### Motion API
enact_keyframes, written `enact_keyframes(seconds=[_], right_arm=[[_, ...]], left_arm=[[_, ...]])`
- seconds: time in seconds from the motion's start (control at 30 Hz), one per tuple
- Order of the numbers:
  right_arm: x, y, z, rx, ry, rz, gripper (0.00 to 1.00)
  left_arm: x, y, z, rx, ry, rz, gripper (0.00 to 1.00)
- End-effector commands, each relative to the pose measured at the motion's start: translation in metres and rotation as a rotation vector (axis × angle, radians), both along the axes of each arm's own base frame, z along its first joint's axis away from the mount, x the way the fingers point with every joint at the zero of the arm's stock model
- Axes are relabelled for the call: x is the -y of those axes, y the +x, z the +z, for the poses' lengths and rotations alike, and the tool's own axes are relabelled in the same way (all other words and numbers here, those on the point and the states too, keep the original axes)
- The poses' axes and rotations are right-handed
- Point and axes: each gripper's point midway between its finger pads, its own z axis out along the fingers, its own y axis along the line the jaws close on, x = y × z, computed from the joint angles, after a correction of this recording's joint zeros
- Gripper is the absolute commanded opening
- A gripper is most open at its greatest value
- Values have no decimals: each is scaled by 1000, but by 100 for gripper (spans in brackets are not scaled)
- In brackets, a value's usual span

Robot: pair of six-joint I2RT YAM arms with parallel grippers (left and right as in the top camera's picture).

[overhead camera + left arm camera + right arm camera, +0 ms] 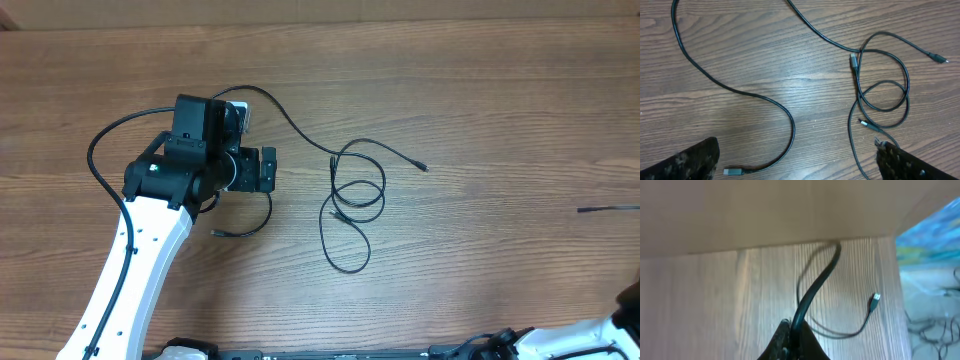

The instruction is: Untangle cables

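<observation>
My right gripper carries the black cable a little lower over the wood next, and then my right gripper opens to let it drop beside its free plug end.
Thin black cables lie on the wood table. One tangle of loops point(352, 192) sits right of my left gripper point(266, 170); in the left wrist view the loops point(883, 90) cross over each other, with small plugs point(854, 60) among them. A separate cable point(715, 82) curves down to a plug end point(734, 171) between my left fingers. The left gripper point(797, 159) hovers open, holding nothing. My right gripper point(796, 339) is shut on a black cable point(817, 282) whose free plug end point(874, 299) lies on the table. The right gripper is outside the overhead view.
A short piece of cable point(608, 208) pokes in at the far right of the table. A strip of the white right arm point(610, 325) shows at the bottom right corner. In the right wrist view the table edge point(896, 280) lies on the right.
</observation>
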Motion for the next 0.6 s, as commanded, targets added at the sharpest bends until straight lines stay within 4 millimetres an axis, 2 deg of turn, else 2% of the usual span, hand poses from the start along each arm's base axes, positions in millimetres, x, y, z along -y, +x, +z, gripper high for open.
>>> enact_keyframes(seconds=[0.0,0.1,0.27,0.33,0.37,0.4,0.43,0.57], right_arm=[[13,-1,-25,75,78,-22,4],[22,-1,-49,124,154,-23,4],[31,-5,-74,158,234,-39,4],[33,-8,-82,169,261,-48,26],[33,-9,-85,178,275,-52,58],[33,-11,-85,182,281,-55,73],[33,-14,-85,189,286,-60,99],[30,-10,-85,222,310,-35,100]], left_arm=[[0,3,1,6,-3,-1,100],[0,3,1,6,-3,-1,100],[0,3,1,6,-3,-1,100],[0,3,1,6,-3,-1,100],[0,3,1,6,-3,-1,100],[0,3,1,6,-3,-1,100],[0,3,1,6,-3,-1,100],[0,3,1,6,-3,-1,100]])
